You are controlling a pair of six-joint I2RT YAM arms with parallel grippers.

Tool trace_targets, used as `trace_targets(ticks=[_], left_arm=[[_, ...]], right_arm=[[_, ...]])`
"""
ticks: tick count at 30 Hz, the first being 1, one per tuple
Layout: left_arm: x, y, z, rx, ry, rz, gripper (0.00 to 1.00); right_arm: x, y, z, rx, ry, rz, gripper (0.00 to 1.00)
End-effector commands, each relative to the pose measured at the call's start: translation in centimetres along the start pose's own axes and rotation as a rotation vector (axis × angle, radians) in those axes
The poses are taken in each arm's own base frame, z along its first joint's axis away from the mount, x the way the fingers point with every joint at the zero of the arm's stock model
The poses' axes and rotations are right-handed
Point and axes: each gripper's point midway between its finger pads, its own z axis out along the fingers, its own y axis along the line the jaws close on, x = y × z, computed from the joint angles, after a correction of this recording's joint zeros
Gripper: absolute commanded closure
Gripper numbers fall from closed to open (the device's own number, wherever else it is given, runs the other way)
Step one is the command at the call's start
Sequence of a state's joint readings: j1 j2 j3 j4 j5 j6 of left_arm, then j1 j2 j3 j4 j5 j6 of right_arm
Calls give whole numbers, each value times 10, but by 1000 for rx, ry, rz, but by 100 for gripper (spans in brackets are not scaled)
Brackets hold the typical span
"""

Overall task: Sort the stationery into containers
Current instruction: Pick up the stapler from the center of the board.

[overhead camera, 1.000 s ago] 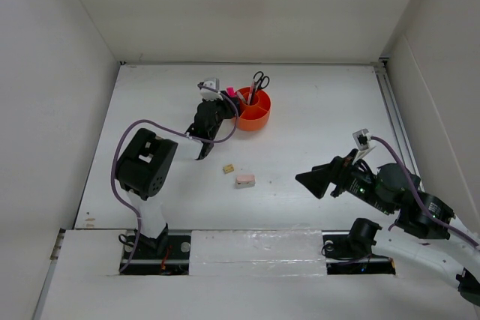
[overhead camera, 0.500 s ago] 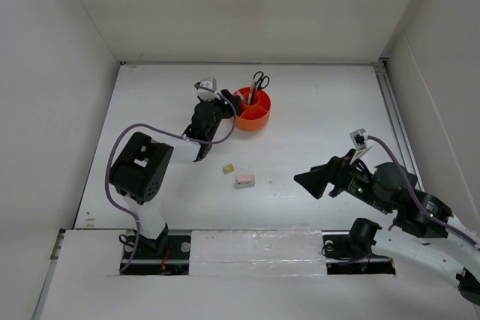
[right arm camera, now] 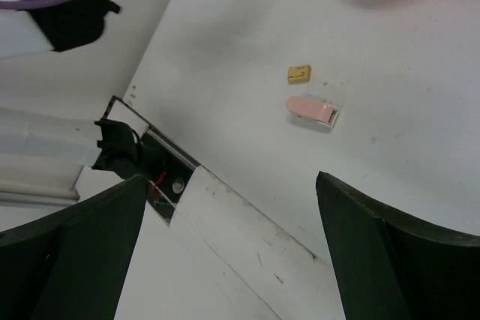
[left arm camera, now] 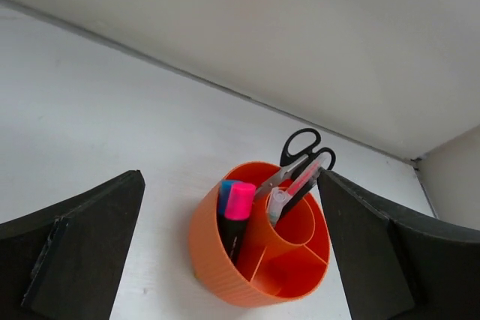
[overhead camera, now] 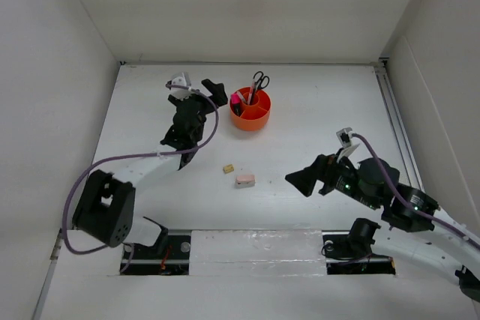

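I will move my right gripper to the left in the top view next and lower its open fingers around the pinkish stapler (overhead camera: 244, 180), because the stapler is still outside the organiser (overhead camera: 252, 114).
The round orange organiser (overhead camera: 252, 114) (left arm camera: 225, 260) stands at the back middle of the table. A pink-capped highlighter (left arm camera: 240, 207) and a blue-capped one (left arm camera: 223, 189) stand upright in one outer compartment. Black-handled scissors (left arm camera: 304, 151) (overhead camera: 259, 80), a pink pencil (left arm camera: 304, 181) and a clear-capped pen (left arm camera: 277, 204) lean in the round centre cup. My left gripper (overhead camera: 206, 99) (left arm camera: 230, 177) is open just left of the organiser, holding nothing. A small tan eraser (overhead camera: 229, 168) (right arm camera: 299, 73) and a pinkish stapler (overhead camera: 244, 180) (right arm camera: 311, 109) lie mid-table. My right gripper (overhead camera: 304, 180) (right arm camera: 231, 179) hangs open to their right.
White walls enclose the table on three sides. A taped white strip (overhead camera: 255, 243) and both arm bases run along the near edge. The left arm's purple cable (overhead camera: 127, 157) loops over the table's left part.
My left gripper opened, let go of the pink highlighter, which now stands in the organiser, and drew back to the left. The right gripper crept slightly left.
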State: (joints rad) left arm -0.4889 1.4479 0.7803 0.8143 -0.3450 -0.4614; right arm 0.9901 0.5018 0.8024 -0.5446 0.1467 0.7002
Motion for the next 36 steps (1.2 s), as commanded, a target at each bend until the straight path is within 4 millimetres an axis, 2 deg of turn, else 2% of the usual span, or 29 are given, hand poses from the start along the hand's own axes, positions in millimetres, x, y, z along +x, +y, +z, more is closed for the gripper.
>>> trace_targets(ticks=[1, 2, 3, 4, 5, 7, 8, 9, 10, 11, 12, 14, 15, 17, 18, 20, 21, 24, 25, 27, 29, 30, 31, 32, 33, 35, 36], left_arm=[[-22, 28, -31, -186, 14, -82, 0], [-28, 36, -39, -244, 8, -115, 0], [-23, 41, -48, -276, 41, -150, 0], [-31, 42, -63, -297, 58, -194, 0], [-28, 44, -73, -300, 77, -212, 0], [-24, 44, -90, -275, 113, -253, 0], [-20, 50, -105, -275, 123, -278, 0], [-18, 54, -113, -286, 132, -287, 0], [-16, 58, -120, -305, 149, -293, 0], [-10, 70, -134, -368, 195, -276, 0], [-6, 75, -140, -403, 225, -273, 0], [-12, 79, -148, -459, 249, -254, 0], [-6, 84, -157, -482, 302, -211, 0], [-1, 82, -163, -466, 375, -146, 0], [-3, 78, -165, -460, 395, -131, 0], [4, 79, -176, -450, 464, -93, 0], [-5, 71, -178, -422, 468, -87, 0], [-19, 61, -194, -364, 493, -63, 0], [-33, 58, -201, -334, 478, -27, 0], [-50, 59, -203, -329, 433, 16, 0], [-62, 63, -204, -333, 406, 78, 0], [-66, 68, -203, -360, 381, 88, 0], [-67, 70, -203, -370, 373, 91, 0], [-61, 75, -205, -377, 384, 98, 0], [-57, 68, -201, -340, 390, 79, 0], [-54, 67, -200, -324, 400, 87, 0], [-55, 66, -201, -325, 401, 88, 0]], right_arm=[[6, -2, 23, 14, 7, -19, 0], [5, 0, 28, 10, 3, -29, 0], [11, 0, 34, 11, 24, -32, 0], [21, -5, 45, 27, 62, -55, 0], [19, -1, 52, 8, 56, -85, 0], [31, 2, 62, -27, 104, -124, 0], [40, -1, 72, -26, 139, -169, 0], [42, 3, 78, -47, 150, -179, 0], [43, 5, 82, -54, 159, -187, 0], [55, 1, 92, -36, 198, -194, 0], [51, 2, 98, -26, 188, -206, 0], [52, 2, 108, -20, 198, -225, 0], [58, -1, 117, -21, 223, -264, 0], [64, 6, 126, -75, 248, -315, 0], [69, 4, 129, -85, 263, -342, 0], [80, -2, 137, -105, 301, -428, 1], [80, -2, 141, -111, 296, -451, 1], [81, -17, 153, -68, 291, -544, 1], [85, -21, 158, -76, 302, -595, 1], [85, -16, 161, -122, 295, -650, 1], [96, -24, 165, -140, 330, -711, 1], [97, -19, 168, -169, 330, -722, 1], [89, -18, 174, -180, 324, -724, 1], [96, -23, 179, -194, 365, -724, 4], [100, -27, 180, -215, 408, -742, 9], [98, -23, 185, -311, 459, -713, 15], [110, -30, 190, -334, 515, -693, 18]])
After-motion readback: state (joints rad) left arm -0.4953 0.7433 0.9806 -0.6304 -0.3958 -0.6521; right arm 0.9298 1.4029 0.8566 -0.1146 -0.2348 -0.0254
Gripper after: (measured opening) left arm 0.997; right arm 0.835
